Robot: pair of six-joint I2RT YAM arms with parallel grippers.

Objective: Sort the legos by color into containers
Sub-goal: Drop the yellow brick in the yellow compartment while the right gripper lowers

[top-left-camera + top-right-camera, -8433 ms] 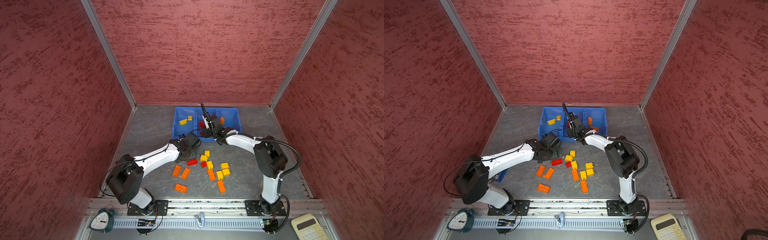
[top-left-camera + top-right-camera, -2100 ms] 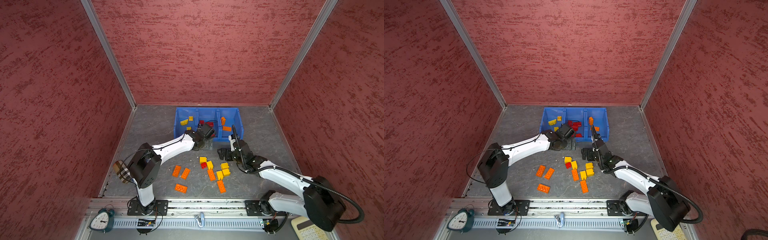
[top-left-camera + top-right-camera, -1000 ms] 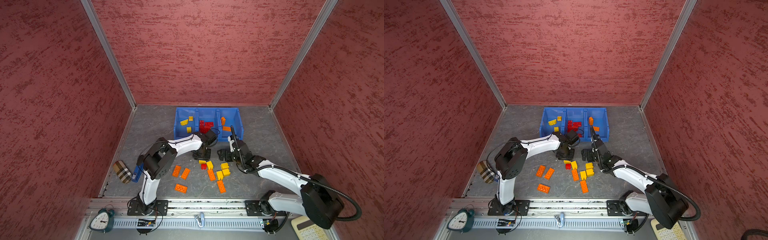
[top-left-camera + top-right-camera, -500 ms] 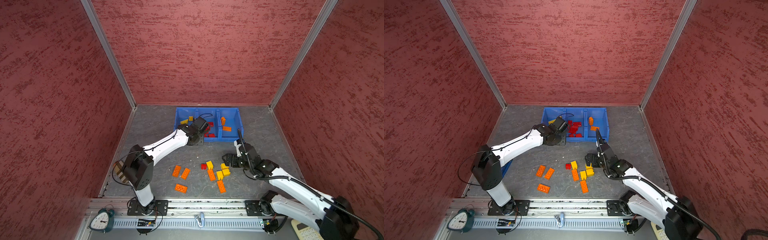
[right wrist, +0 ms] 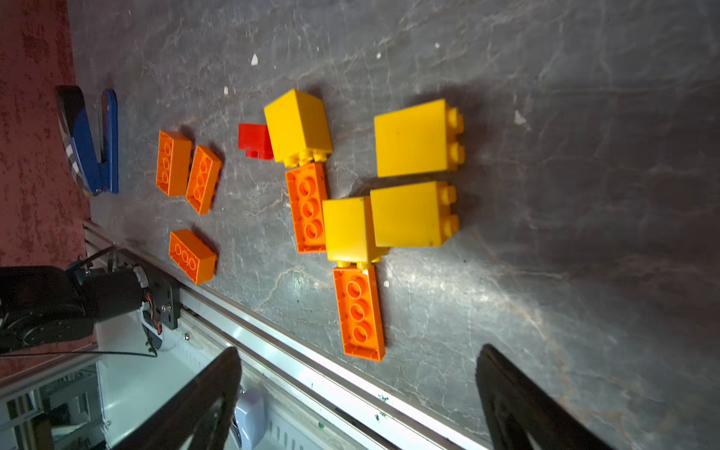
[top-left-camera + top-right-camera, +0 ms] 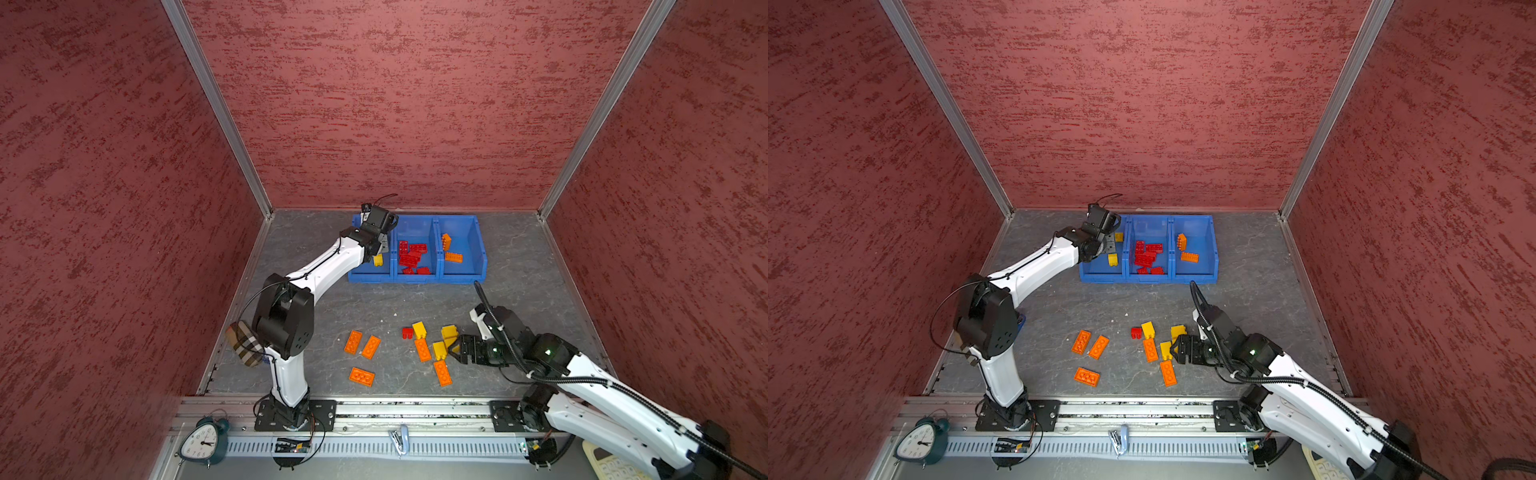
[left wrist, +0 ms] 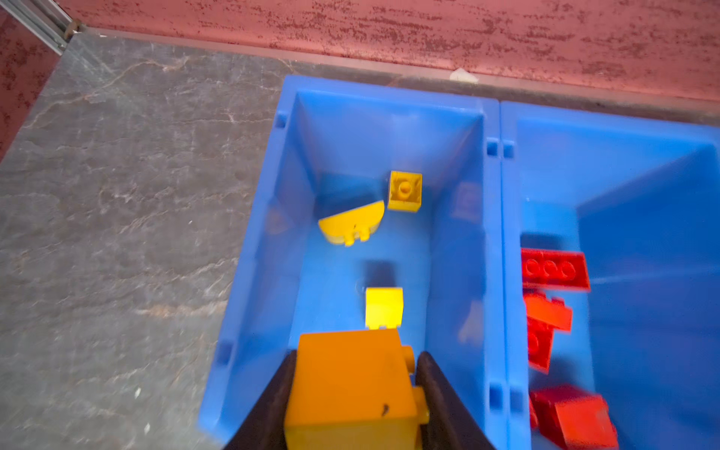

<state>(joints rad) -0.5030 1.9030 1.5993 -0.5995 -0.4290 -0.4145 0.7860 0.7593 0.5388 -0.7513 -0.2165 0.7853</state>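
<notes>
I should next bring my right gripper back and down over the long sides of the orange lego between the yellow legos and bar to close, because the table is bare on either side of it.
The containers, three joined blue bins (image 6: 415,277), stand at the back. The left bin (image 7: 269,249) holds yellow legos (image 7: 405,191), the middle one red legos (image 6: 409,255), the right one orange legos (image 6: 453,257). My left gripper (image 7: 354,385) hangs over the left bin, shut on a yellow brick (image 7: 350,389); in both top views the wrist (image 6: 376,232) (image 6: 1096,235) hides the jaws. Loose orange (image 6: 360,345), yellow (image 5: 413,138) and one small red (image 6: 407,332) legos lie on the table. My right gripper (image 5: 358,389) (image 6: 455,351) (image 6: 1177,347) is open and empty beside the yellow bricks.
A metal rail (image 6: 374,411) runs along the table's front edge, with a clock (image 6: 203,440) at its left and a calculator (image 6: 602,461) at its right. A plaid object (image 6: 243,343) and a blue stapler-like thing (image 5: 93,144) lie by the left arm's base. Red walls close three sides.
My left gripper took a yellow brick from the loose pile and carried it back over the left bin. My right gripper moved from near the bins toward the front, beside the yellow bricks.
</notes>
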